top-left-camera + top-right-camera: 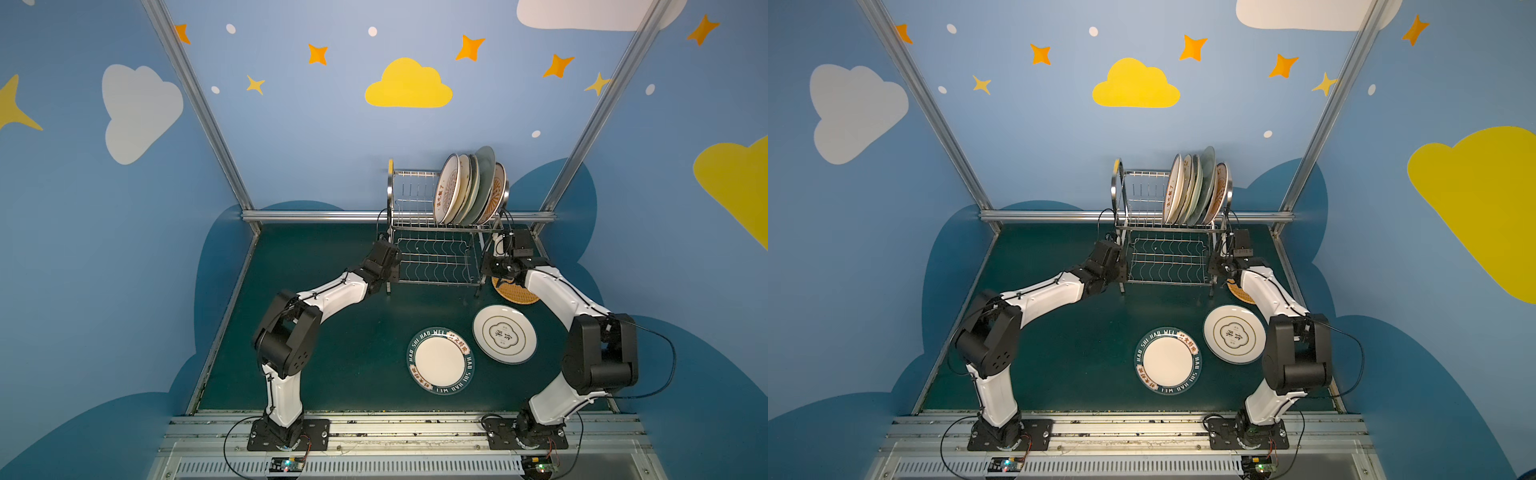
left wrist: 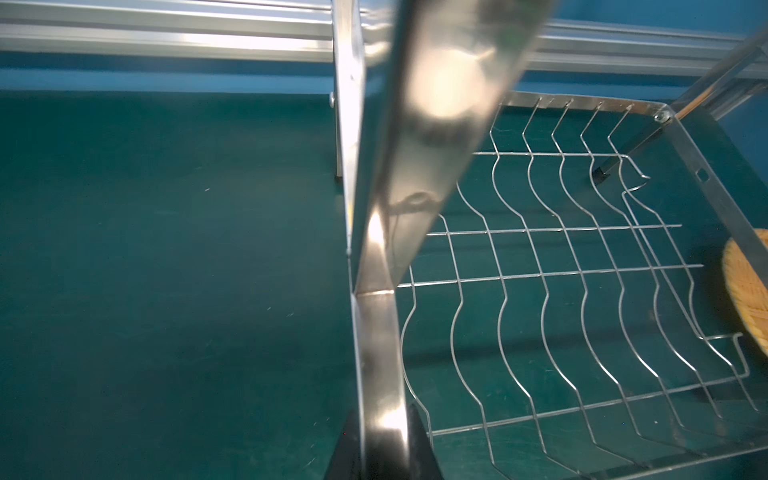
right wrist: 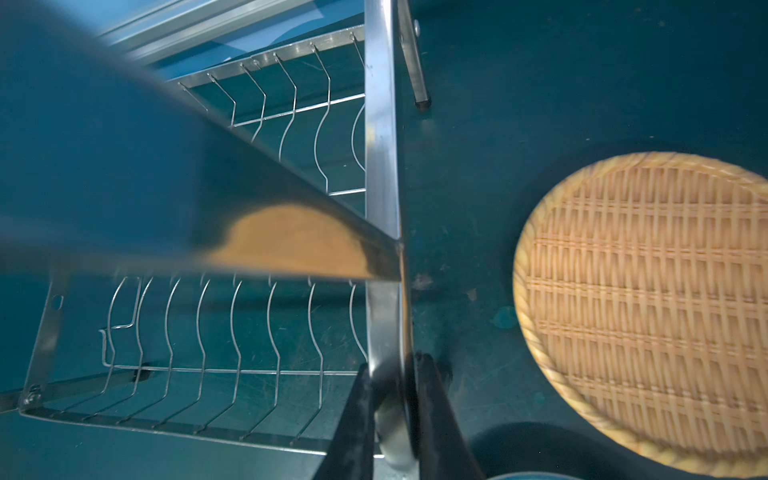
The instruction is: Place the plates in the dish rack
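Note:
Next, I will use my left gripper to pull the rack back and away from the woven plate [image 1: 513,293], over the bare green tabletop beside it, and let go, because that plate crowds the rack.
The dish rack [image 1: 436,227] [image 1: 1167,226] stands at the back of the green table. Several plates [image 1: 465,191] [image 1: 1192,191] stand upright in the right half of its upper tier. My left gripper [image 1: 390,266] [image 2: 384,415] is shut on the rack's left side frame [image 2: 374,208]. The right gripper [image 1: 487,266] [image 3: 395,365] is shut on the right side frame [image 3: 380,166]. Three plates lie flat on the table: a teal lettered-rim plate [image 1: 440,360] [image 1: 1168,360], a cream plate with an emblem [image 1: 504,334] [image 1: 1234,334] and an orange woven plate [image 1: 513,293] [image 3: 648,307] partly under my right arm.
The rack's wavy-wire lower shelf [image 2: 561,291] [image 3: 208,332] holds nothing. An aluminium rail [image 1: 374,216] runs along the back edge just behind the rack. The woven plate lies close to the rack's right legs.

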Controlling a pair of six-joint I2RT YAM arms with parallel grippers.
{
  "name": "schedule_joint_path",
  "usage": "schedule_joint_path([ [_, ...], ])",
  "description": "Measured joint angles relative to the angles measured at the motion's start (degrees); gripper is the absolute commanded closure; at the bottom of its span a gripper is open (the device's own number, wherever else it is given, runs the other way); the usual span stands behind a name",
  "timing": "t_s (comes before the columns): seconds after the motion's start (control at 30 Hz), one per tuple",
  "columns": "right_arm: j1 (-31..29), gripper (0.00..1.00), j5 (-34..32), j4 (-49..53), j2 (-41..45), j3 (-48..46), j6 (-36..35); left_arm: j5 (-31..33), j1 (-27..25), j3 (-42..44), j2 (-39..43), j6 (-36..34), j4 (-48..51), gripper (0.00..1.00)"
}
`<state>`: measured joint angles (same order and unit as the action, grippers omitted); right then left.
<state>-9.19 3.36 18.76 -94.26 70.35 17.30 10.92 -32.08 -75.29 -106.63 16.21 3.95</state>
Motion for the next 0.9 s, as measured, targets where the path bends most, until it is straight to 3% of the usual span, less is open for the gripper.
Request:
schedule_joint_path([
  [0.43,-9.57,1.0,-0.81,0.07,0.22,-0.02,4.15,3.17,3.43,14.25,13.46,2.95,2.99,0.96],
  [0.9,-11.17,1.0,-1.36,0.15,0.63,-0.33,6.47,3.13,4.42,16.28,15.23,2.91,2.97,0.93],
])
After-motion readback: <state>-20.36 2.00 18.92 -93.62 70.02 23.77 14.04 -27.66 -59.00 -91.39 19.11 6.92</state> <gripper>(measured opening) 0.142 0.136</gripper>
